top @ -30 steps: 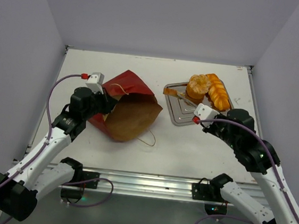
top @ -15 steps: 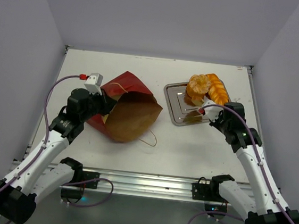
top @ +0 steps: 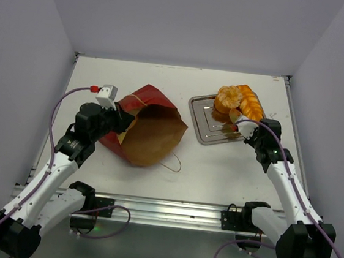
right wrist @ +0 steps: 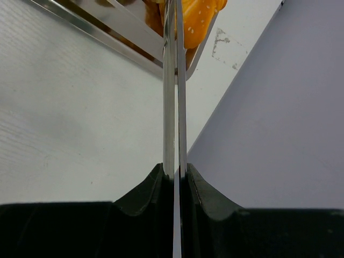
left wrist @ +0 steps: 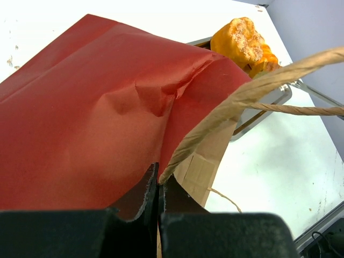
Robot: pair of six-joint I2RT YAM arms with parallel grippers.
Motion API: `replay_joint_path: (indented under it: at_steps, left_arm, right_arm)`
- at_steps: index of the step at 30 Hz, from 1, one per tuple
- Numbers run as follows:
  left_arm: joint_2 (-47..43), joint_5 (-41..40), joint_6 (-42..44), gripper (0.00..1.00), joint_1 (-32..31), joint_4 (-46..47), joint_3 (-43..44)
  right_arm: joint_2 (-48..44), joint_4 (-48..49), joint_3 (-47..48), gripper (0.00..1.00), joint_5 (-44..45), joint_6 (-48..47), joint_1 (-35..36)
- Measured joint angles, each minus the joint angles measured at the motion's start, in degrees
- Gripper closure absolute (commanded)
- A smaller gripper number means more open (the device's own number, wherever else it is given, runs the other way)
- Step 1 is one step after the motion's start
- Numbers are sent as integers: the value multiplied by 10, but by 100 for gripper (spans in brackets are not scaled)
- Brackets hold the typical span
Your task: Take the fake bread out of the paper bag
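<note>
The far end of the tray is crowded with bread and the near part of the tray is bare, so next the robot's right gripper needs to pull back and turn the tongs (right wrist: 174,80) over that near part.
The paper bag (top: 150,130), dark red outside and brown inside, lies on its side with its mouth facing the near right. My left gripper (top: 125,119) is shut on its string handle (left wrist: 242,94) at the bag's rim (left wrist: 97,107). The fake bread (top: 239,102) is piled at the back of the metal tray (top: 203,132), and also shows in the left wrist view (left wrist: 242,40). At the tray's right edge, my right gripper (top: 247,131) is shut on thin metal tongs (right wrist: 174,80). Their tips reach a seeded orange bread (right wrist: 196,13). The bag's inside is partly visible through its mouth.
A second string handle (top: 171,161) loops onto the table in front of the bag. The tray's raised rim (right wrist: 107,27) lies just left of the tongs. The enclosure's right wall (right wrist: 279,107) stands close beside my right gripper.
My right arm lowered and turned, carrying the tongs down to the bread pile. My left gripper held the bag still.
</note>
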Motion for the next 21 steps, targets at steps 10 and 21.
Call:
replay_joint_path:
  at_steps: [10,21]
  left_arm:
    - [-3,5,0,100,0,-1,0]
    - [-3,12,0,100,0,-1,0]
  right_arm:
    - [-67,-59,-17,87,-67,-19,0]
    - [-46,-113,-46,78,-114,-37,0]
